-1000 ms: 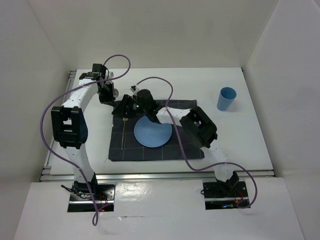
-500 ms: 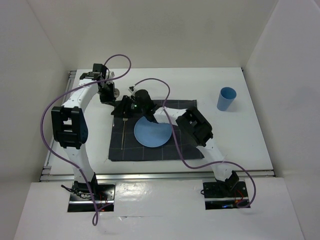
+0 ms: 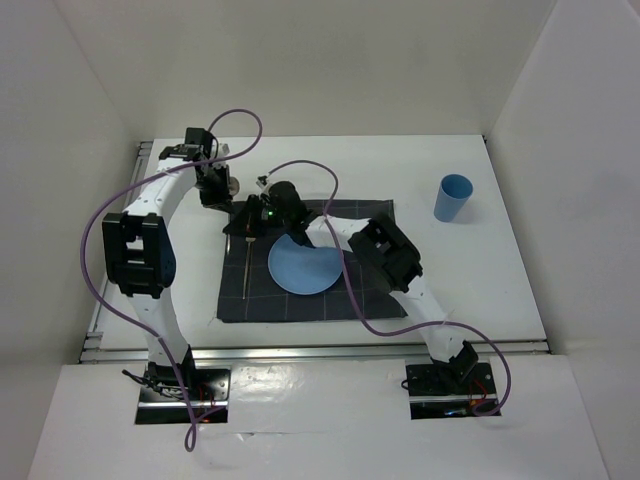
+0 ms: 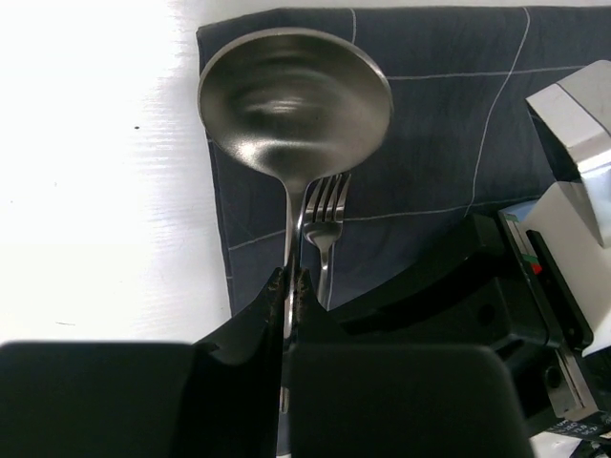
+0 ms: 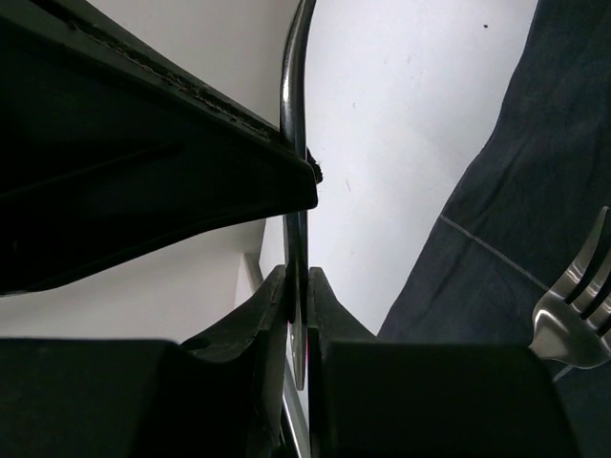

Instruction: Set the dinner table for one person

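Note:
My right gripper holds the spoon and should move past the plate [image 3: 306, 265] and down to let go of it, since the placemat's bare strip [image 3: 369, 281] lies below, to its right in the top view.
My left gripper [image 4: 291, 277] is shut on the handle of a steel spoon [image 4: 294, 100], whose bowl points away over the placemat's corner. My right gripper [image 5: 298, 281] is shut on the same spoon handle [image 5: 298, 191], just below the left gripper's fingers [image 5: 143, 143]. In the top view the two grippers, left [image 3: 226, 192] and right [image 3: 250, 215], meet at the placemat's far left corner. A fork [image 3: 247, 265] lies on the dark checked placemat [image 3: 310, 302], left of a blue plate [image 3: 306, 265]. The fork's tines show in both wrist views [image 4: 326, 205] [image 5: 578, 320]. The white dinner table [image 3: 480, 280] carries it all.
A blue cup [image 3: 453, 197] stands on the table at the far right, off the placemat. White walls enclose the table on three sides. An aluminium rail [image 3: 300, 350] runs along the near edge. The right arm [image 3: 390, 255] reaches across over the placemat and plate.
The right arm has moved only slightly, closing its gripper on the spoon handle. The left arm has held still.

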Robot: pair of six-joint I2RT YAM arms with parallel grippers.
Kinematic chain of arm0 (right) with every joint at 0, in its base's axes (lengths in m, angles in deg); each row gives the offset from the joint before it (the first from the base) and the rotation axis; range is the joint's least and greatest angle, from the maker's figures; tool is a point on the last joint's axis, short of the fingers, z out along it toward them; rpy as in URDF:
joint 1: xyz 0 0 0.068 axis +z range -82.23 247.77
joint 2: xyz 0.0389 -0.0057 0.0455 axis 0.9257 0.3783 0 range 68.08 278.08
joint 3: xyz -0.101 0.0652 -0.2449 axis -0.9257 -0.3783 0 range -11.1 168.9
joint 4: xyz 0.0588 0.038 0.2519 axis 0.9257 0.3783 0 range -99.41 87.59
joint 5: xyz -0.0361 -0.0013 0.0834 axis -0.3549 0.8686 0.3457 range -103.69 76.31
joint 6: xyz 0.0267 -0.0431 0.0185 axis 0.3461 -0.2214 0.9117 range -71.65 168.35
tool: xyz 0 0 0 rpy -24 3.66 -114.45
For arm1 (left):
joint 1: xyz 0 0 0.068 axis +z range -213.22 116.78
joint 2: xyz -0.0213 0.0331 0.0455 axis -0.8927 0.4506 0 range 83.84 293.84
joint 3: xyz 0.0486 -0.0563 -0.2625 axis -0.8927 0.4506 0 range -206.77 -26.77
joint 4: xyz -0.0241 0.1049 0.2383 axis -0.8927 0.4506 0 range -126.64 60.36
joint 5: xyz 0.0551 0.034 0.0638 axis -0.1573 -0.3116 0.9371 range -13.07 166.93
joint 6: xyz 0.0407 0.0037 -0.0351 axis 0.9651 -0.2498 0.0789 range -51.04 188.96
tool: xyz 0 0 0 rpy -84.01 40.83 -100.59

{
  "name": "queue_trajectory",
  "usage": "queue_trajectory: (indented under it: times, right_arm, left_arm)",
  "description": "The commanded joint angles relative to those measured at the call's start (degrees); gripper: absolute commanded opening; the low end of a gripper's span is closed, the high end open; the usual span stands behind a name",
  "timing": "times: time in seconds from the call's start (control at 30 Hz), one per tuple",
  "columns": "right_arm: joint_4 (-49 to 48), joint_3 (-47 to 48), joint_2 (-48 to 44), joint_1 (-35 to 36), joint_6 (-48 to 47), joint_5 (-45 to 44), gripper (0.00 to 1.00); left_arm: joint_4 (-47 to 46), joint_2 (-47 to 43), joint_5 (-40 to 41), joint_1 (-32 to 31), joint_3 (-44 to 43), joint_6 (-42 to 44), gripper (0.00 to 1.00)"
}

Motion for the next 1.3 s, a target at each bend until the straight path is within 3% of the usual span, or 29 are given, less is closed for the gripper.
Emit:
queue_trajectory:
  times: [0.0,0.07,0.1,0.13,0.27,0.4,0.57,0.7,0.93,1.07,1.27]
  right_arm:
    - [-7.77,-1.05,-2.19,-0.12,1.92,1.44,0.04]
    - [-8.93,-2.56,-3.68,-0.65,2.44,2.15,0.00]
    - [-8.93,-3.08,-4.21,-1.26,2.45,3.10,0.00]
    - [-8.93,-4.21,-4.82,-2.05,2.45,3.64,0.00]
    - [-9.10,-8.96,-10.78,-4.51,2.45,7.85,0.00]
    - [-1.30,-13.88,-17.29,-7.59,0.35,14.18,0.00]
    - [2.13,-29.41,-29.59,-13.04,-2.82,19.01,0.00]
    - [11.42,-36.72,-41.35,-17.96,-10.35,23.14,0.00]
    - [24.71,-50.70,-54.90,-29.29,-19.86,30.53,0.00]
    - [26.84,-58.79,-58.26,-37.37,-23.99,33.96,0.00]
    - [26.75,-62.67,-54.06,-41.78,-28.57,36.42,0.00]
  left_arm:
    - [-0.53,-3.24,-1.99,-0.02,-0.48,-0.40,0.00]
    - [-0.01,-3.77,-2.52,-0.02,-1.53,0.82,0.06]
    - [0.00,-3.77,-3.04,-0.02,-1.53,0.83,0.11]
    - [0.61,-4.38,-3.05,-0.02,-3.01,1.53,0.23]
    - [1.84,-5.87,-5.24,3.13,-5.74,2.76,0.43]
    - [1.84,-9.39,-2.62,5.86,-5.75,5.91,0.51]
    - [1.84,-9.92,5.39,7.79,-0.15,9.71,0.53]
    - [1.05,-11.85,-0.39,12.53,5.84,11.02,0.53]
    - [1.75,-11.85,-5.50,15.44,5.85,11.55,0.53]
    - [1.75,-11.85,-6.04,15.44,6.38,11.55,0.53]
    - [1.23,-11.85,-6.56,15.44,6.90,11.55,0.53]
